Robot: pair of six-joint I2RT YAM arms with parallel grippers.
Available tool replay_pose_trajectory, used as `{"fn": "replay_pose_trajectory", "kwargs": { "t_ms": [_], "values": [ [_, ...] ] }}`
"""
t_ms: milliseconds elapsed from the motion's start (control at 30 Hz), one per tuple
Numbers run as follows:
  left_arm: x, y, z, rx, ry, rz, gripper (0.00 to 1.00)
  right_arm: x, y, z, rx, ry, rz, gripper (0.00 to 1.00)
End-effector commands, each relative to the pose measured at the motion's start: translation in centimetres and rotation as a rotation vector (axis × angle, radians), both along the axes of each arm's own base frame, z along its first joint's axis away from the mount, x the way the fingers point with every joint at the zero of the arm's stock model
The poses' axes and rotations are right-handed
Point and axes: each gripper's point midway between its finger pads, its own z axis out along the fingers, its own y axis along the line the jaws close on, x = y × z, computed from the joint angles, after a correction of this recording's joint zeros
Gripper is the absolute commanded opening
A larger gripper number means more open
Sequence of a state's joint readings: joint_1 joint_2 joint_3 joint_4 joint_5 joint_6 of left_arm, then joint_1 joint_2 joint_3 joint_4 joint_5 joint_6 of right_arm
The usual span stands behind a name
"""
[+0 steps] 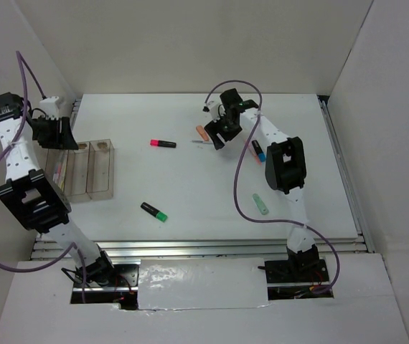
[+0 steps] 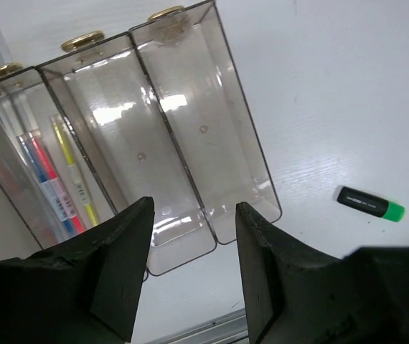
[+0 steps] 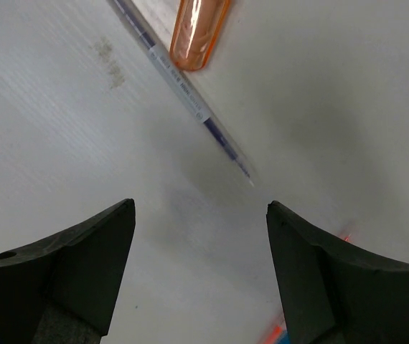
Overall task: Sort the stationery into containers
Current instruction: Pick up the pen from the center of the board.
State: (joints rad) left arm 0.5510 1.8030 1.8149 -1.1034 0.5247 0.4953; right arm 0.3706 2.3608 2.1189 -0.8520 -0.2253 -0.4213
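Note:
My right gripper should turn, move across and go down onto the silver-blue pen's label (image 1: 206,142) (image 3: 191,97), because the label is below and to the gripper's left in the top view.
Three joined clear brownish bins (image 1: 98,192) stand at the left and also show in the left wrist view (image 2: 190,136). The leftmost bin holds thin pens (image 2: 54,188); the other two look empty. My left gripper (image 1: 59,134) hangs above the bins, open and empty (image 2: 194,208). My right gripper (image 1: 219,134) is open and empty (image 3: 201,208), low over the table just short of an orange stub (image 3: 199,32) and a silver-blue pen (image 3: 190,97). On the table lie a pink highlighter (image 1: 163,144), a black-green one (image 1: 154,212) (image 2: 371,203), a blue-black one (image 1: 258,150) and a mint one (image 1: 261,204).
White walls close in the table on the left, back and right. A metal rail (image 1: 204,247) runs along the near edge. A blurred red-and-blue bit (image 3: 276,333) shows at the bottom of the right wrist view.

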Motion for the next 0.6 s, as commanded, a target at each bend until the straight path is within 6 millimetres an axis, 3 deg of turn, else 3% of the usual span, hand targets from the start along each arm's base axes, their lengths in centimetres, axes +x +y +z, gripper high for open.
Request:
{"fn": "replay_pose_trajectory", "kwargs": {
  "t_ms": [0, 333, 567],
  "values": [
    [0.0, -2.1, 2.5, -0.041, -0.069, -0.065, 0.62, 3.3, 1.5, 1.2, -0.001, -0.136, 0.023, 0.81],
    [0.0, -3.5, 2.9, -0.041, -0.075, -0.095, 0.62, 4.1, 3.0, -0.7, -0.051, -0.18, 0.091, 0.83],
    [-0.1, -4.3, 2.9, -0.094, -0.038, -0.096, 0.62, 3.3, 4.1, -1.9, -0.037, -0.123, 0.161, 0.7]
  ]
}}
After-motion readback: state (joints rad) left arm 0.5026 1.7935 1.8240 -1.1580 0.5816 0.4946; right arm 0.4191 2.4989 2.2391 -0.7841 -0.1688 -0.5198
